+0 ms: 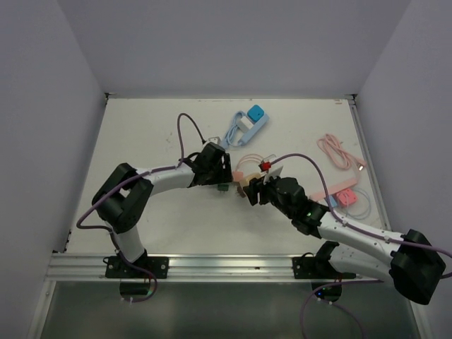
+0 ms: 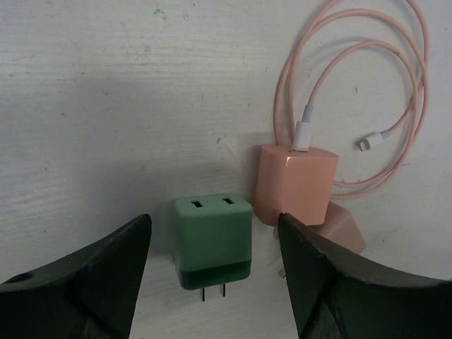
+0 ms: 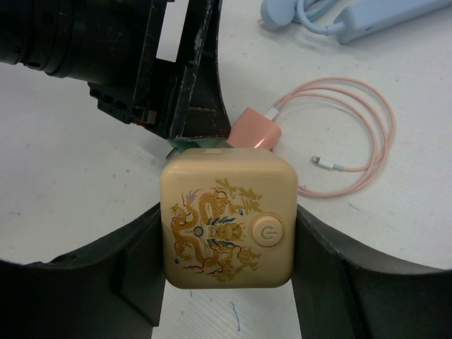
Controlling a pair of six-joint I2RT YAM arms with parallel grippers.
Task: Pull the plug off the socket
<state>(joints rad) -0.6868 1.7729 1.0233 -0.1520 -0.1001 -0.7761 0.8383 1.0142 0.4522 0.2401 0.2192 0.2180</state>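
Observation:
I will swing my right gripper left in the top view, past the crowding plug and charger, and down onto clear tabletop to release.
The green plug (image 2: 213, 240) lies free on the white table, its two prongs bare and pointing toward the bottom of the left wrist view. It shows as a small green patch in the top view (image 1: 222, 187). My left gripper (image 2: 213, 219) is open, with a finger on each side of the plug and gaps on both sides; it also shows in the top view (image 1: 217, 180). My right gripper (image 3: 227, 229) is shut on the cream cube socket (image 3: 227, 222) with a dragon print and a power button. In the top view this gripper (image 1: 256, 191) holds the socket (image 1: 247, 186) just right of the plug.
A pink charger (image 2: 295, 185) with a coiled pink cable (image 2: 395, 106) lies just beyond the plug. A blue power strip (image 1: 247, 126) lies farther back. A pink strip (image 1: 342, 194) and a pink cable (image 1: 339, 152) lie at the right.

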